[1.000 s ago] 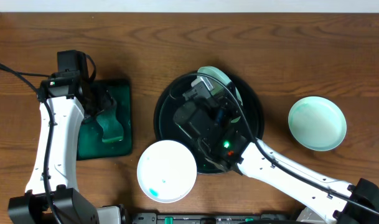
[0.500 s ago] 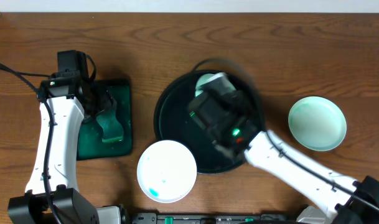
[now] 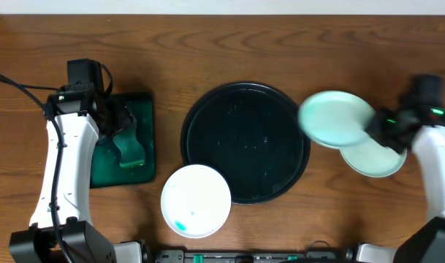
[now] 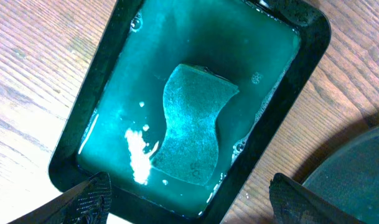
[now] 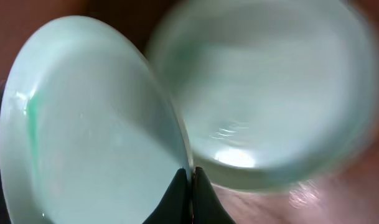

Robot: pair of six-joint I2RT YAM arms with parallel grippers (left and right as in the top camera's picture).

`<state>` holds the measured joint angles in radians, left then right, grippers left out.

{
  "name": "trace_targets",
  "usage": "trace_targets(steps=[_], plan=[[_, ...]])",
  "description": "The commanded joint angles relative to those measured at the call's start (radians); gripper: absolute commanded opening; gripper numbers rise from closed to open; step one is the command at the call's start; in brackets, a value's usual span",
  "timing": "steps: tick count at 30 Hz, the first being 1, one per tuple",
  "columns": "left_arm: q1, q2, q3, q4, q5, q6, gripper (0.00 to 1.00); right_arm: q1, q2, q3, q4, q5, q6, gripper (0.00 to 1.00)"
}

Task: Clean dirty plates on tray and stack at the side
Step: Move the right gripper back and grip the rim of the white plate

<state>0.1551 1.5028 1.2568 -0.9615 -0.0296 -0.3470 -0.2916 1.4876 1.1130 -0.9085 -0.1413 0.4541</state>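
My right gripper should next move down and toward the right in the overhead view, over the second mint-green plate [image 3: 373, 158] [image 5: 270, 87], because the held plate covers it only partly.
The round black tray [image 3: 207, 109] lies mid-table with nothing on it. A white plate [image 3: 196, 199] with a teal smear overlaps its front left rim. My right gripper [image 3: 370, 130] is shut on the rim of a mint-green plate [image 3: 335, 118], held above the table right of the tray and partly over a second mint-green plate [image 3: 375, 157]. In the right wrist view the held plate [image 5: 83, 130] is pinched on edge between the jaws [image 5: 190, 177], the other plate [image 5: 270, 93] behind. My left gripper [image 4: 189, 199] is open above the green tray.
A rectangular dark green tray [image 3: 145, 109] at the left holds teal liquid and a sponge [image 4: 192, 130]. My left arm [image 3: 61, 168] runs along the table's left side. The black tray's rim [image 4: 357, 162] shows at the left wrist view's right edge.
My right arm has swung from over the black tray to the right, carrying the mint-green plate off the tray to above the other mint plate. The left arm has not moved.
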Motion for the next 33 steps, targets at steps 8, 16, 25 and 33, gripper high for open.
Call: trace_targets(steps=[8, 16, 25, 33], plan=[[0.001, -0.002, 0.019, -0.002, -0.005, -0.006, 0.82, -0.317, 0.01, -0.185, 0.034, 0.069, 0.023, 0.07], [0.001, -0.002, 0.019, -0.002, -0.005, -0.005, 0.82, -0.201, -0.078, -0.111, 0.052, -0.395, -0.173, 0.53], [0.001, -0.002, 0.019, -0.002, -0.005, -0.005, 0.82, 0.485, -0.159, -0.112, 0.101, -0.341, -0.407, 0.52], [0.001, -0.002, 0.019, -0.002, -0.005, -0.005, 0.82, 1.051, 0.108, -0.107, 0.333, 0.023, -0.426, 0.55]])
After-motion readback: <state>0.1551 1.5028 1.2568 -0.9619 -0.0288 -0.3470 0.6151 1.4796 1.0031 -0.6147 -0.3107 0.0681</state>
